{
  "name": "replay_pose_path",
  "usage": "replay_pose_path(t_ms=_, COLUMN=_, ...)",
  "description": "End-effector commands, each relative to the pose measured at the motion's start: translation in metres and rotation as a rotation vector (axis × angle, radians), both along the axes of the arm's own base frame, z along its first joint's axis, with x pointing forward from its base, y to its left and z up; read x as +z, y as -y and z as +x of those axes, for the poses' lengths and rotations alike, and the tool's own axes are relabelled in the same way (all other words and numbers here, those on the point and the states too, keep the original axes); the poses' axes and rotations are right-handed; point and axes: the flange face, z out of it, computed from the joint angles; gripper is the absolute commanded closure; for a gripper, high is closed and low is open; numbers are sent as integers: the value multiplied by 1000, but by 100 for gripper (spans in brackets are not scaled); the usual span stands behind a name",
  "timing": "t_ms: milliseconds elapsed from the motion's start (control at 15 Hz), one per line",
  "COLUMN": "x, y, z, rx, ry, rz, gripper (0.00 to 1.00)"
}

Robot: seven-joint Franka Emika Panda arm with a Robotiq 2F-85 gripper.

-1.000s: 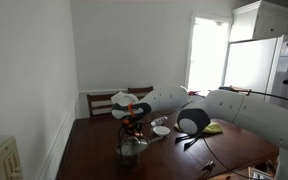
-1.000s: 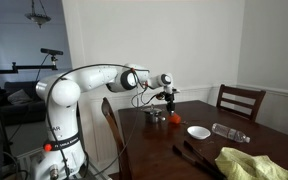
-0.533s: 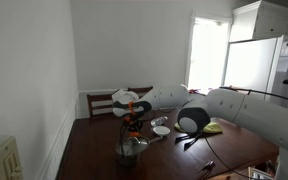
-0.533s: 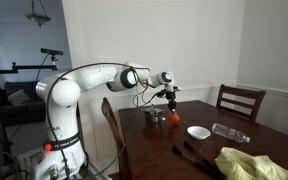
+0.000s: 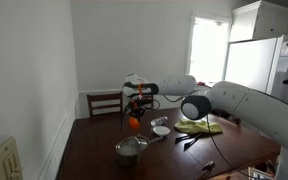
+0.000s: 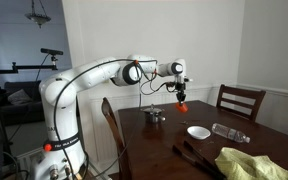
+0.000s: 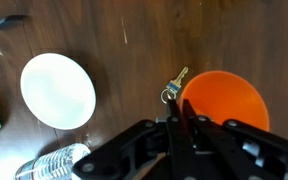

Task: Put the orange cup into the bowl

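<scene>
I will next carry the cup (image 6: 182, 104) with my gripper over the whitish bowl (image 6: 198, 132), then lower and release it, as the bowl is below and to the left in the wrist view.
My gripper (image 7: 179, 118) is shut on the rim of the orange cup (image 7: 224, 100) and holds it in the air above the dark wooden table. In both exterior views the cup (image 5: 133, 122) (image 6: 182, 104) hangs below the gripper (image 5: 136, 108) (image 6: 181, 93). The small whitish bowl (image 7: 57, 90) sits empty on the table, off to one side of the cup in the wrist view. It also shows in both exterior views (image 5: 161, 130) (image 6: 198, 131), lower than the cup.
A silver pot (image 5: 130, 150) (image 6: 156, 116) stands near the table's end. Keys (image 7: 174, 88) lie under the cup. A plastic bottle (image 6: 229, 132) and a yellow-green cloth (image 6: 249, 163) lie beyond the bowl. A chair (image 6: 234, 100) stands at the table.
The gripper has risen from beside the silver pot with the orange cup in it and swung away from the pot, towards the bowl's side.
</scene>
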Motion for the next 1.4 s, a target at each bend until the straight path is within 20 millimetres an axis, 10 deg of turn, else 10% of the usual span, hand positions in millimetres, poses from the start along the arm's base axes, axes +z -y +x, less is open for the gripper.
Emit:
replay_pose_path(t_ms=0, x=-3, y=53, z=-6, rx=-63, ry=76, rz=167, gripper=98)
replay_pose_path(t_ms=400, x=-32, y=117, z=-17, rx=-213, ry=199, rz=388, gripper=98)
replay_pose_path(t_ms=733, x=-32, y=110, z=-17, rx=-188, ry=148, rz=318, gripper=98)
replay_pose_path(t_ms=1333, x=37, y=217, z=-103, rx=-358, ry=-26, rz=578, gripper=98)
